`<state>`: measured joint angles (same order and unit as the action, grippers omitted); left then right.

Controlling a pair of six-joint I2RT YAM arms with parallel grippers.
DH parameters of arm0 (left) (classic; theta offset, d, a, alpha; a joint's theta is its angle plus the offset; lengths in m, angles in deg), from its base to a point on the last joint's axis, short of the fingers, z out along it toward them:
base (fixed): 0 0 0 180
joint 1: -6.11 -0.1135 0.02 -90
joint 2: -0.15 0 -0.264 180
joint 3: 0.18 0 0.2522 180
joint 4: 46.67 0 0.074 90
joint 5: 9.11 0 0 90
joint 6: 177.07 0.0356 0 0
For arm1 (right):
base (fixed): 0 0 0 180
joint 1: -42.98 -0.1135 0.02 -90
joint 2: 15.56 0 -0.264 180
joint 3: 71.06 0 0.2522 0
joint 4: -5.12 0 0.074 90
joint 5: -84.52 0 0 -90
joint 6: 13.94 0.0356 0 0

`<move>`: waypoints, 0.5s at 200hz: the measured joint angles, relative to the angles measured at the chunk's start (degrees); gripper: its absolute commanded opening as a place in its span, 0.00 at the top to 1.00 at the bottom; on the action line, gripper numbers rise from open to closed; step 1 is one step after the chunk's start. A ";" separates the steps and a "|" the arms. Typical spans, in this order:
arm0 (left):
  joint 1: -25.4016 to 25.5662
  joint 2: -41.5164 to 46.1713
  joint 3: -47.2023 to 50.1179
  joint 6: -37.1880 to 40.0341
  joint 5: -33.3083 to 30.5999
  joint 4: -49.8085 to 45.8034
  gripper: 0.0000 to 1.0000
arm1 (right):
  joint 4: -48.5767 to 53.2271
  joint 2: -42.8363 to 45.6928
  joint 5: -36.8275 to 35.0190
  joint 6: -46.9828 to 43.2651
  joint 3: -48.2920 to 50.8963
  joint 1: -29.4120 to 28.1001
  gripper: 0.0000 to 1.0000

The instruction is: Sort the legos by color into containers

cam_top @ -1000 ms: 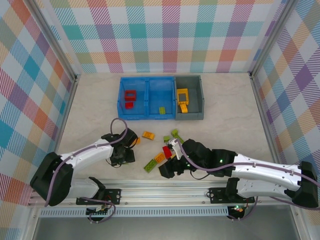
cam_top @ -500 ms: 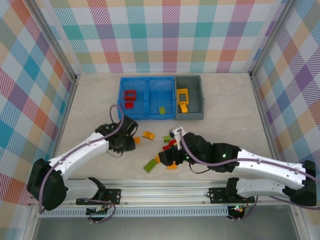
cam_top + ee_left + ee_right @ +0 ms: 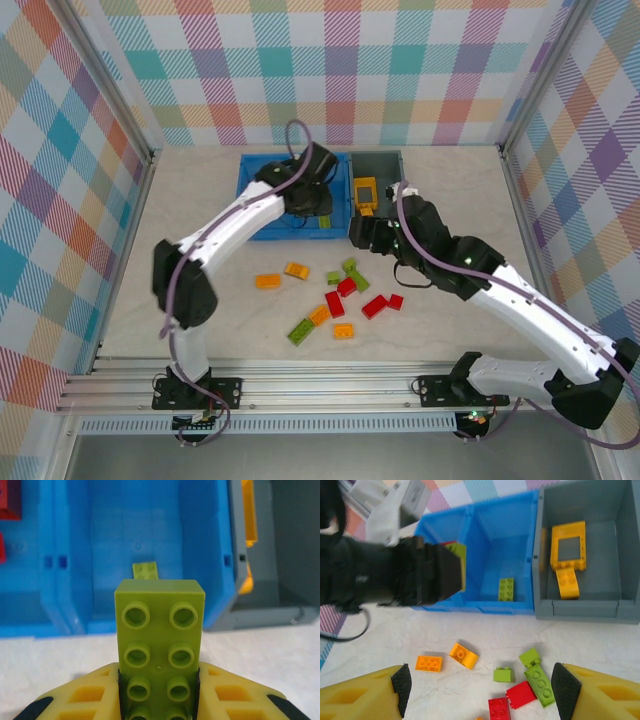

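My left gripper will go down into the blue bin's section by the grey bin and release the lime green lego beside the green brick, because that section already holds that brick.
My left gripper (image 3: 305,207) hangs over the blue bin (image 3: 246,196), shut on a lime green brick (image 3: 160,650) that stands between its yellow fingers (image 3: 240,695). Below it, the bin's right compartment (image 3: 150,540) holds one small green brick (image 3: 145,570). My right gripper (image 3: 482,692) is open and empty above the table, in front of the grey bin (image 3: 399,193). Loose legos lie under it: two orange (image 3: 429,663) (image 3: 464,655), green (image 3: 540,684) and red (image 3: 522,695). The grey bin holds a yellow frame (image 3: 568,545) and a yellow brick (image 3: 567,582).
The blue bin's left compartment holds red legos (image 3: 260,190). More loose bricks lie mid-table, among them an orange one (image 3: 343,332) and a green one (image 3: 299,331). Checked walls (image 3: 80,180) close in the table on three sides. The bins stand side by side at the back.
My left arm has swung from the near left of the table up to the blue bin with the green brick. My right arm has lifted off the pile and moved back towards the grey bin.
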<state>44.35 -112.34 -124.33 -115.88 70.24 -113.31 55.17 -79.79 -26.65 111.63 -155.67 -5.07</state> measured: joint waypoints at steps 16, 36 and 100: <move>-0.02 -7.26 -6.16 0.85 -2.45 -1.22 0.75 | 0.13 -0.46 1.66 0.66 0.04 0.94 0.24; -0.20 -14.40 -12.07 1.46 -5.33 -2.91 0.75 | -0.17 -0.17 3.30 1.11 0.24 1.22 0.24; -1.81 -22.73 -16.26 1.44 -9.73 -6.95 0.63 | -0.70 1.84 7.37 1.73 4.52 1.22 0.24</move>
<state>42.54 -135.07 -140.59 -114.44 60.51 -120.26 54.47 -77.95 -19.29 113.36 -151.14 -3.84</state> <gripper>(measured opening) 0.316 0.762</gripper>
